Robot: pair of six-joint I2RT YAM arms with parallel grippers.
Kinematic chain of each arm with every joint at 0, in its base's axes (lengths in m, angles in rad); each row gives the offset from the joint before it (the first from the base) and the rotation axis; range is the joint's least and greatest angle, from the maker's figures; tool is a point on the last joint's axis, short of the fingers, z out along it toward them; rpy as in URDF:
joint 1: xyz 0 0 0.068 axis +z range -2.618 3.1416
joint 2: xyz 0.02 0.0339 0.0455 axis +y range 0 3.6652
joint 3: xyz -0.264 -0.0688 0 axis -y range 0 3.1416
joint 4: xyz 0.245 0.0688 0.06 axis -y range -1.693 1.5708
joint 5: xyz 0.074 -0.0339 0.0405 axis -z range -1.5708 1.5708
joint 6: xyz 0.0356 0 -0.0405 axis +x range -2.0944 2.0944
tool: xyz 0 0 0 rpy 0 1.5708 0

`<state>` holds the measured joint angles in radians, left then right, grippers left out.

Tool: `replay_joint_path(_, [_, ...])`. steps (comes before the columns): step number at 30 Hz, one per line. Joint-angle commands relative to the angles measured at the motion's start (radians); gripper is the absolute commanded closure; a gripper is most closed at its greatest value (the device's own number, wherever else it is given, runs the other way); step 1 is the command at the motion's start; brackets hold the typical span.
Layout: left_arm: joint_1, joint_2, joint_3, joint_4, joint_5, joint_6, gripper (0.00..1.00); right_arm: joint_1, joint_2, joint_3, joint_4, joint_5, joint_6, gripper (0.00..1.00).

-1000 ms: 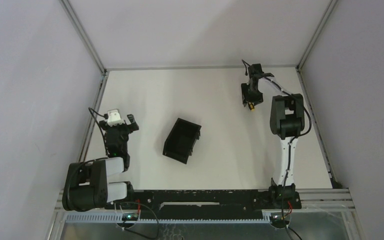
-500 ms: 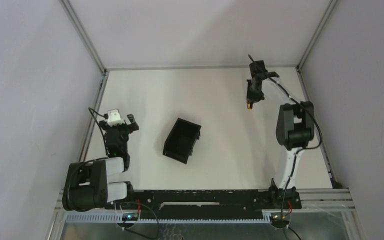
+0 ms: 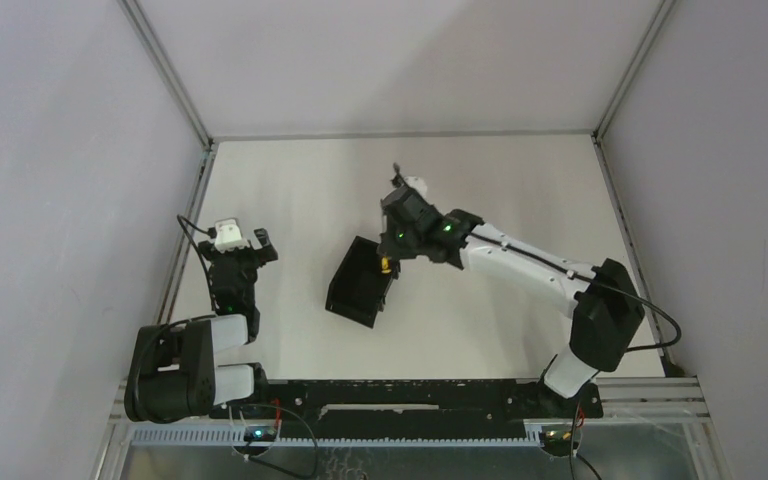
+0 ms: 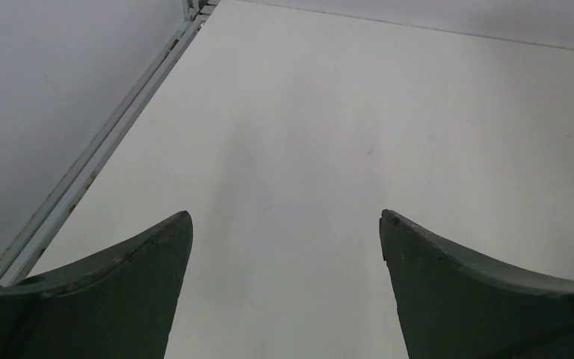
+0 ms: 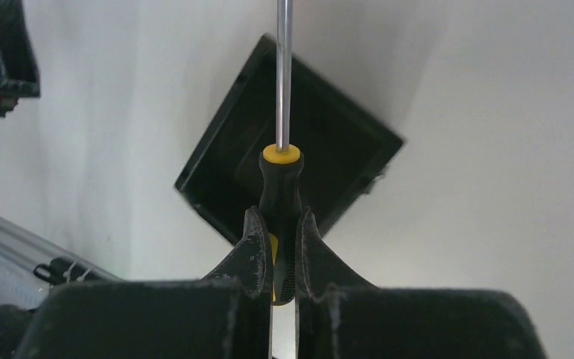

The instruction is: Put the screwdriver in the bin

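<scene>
The bin's open inside is below my right gripper to its left in the top view, so my right gripper should move down into it there and release the screwdriver [image 3: 384, 266].
My right gripper [image 5: 278, 217] is shut on the screwdriver [image 5: 281, 185], clamping its black-and-yellow handle, and the slim metal shaft points to the top of the right wrist view. Below it lies the black bin [image 5: 340, 153], open top up, with the shaft crossing over its inside. From above, the right gripper [image 3: 390, 252] hangs over the right rim of the bin [image 3: 358, 290], and a yellow bit of the screwdriver [image 3: 384, 266] shows. My left gripper [image 3: 243, 245] rests open at the left of the table, and in its own view the left gripper [image 4: 285, 224] has nothing between its fingers.
The metal frame rail [image 4: 112, 138] runs along the table's left edge close to the left gripper. Grey walls close in the table on three sides. The right arm [image 3: 530, 265] stretches across the table's right half.
The right gripper shut on the screwdriver at the far right of the table, then carried it left and nearer until it hangs over the bin. The left arm has not moved.
</scene>
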<state>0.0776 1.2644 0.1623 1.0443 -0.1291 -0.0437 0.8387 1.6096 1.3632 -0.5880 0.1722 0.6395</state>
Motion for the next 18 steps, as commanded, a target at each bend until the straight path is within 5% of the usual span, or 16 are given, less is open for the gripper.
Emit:
replay_joint_path(1, [-0.006,-0.007,0.025,0.023,-0.01,0.019,0.0,0.085,0.03,-0.003,0.091,0.058,0.11,1.0])
replay_joint_path(18, [-0.007,-0.007,0.025,0.024,-0.01,0.019,0.0,0.278,0.167,-0.003,0.098,0.246,0.278,1.0])
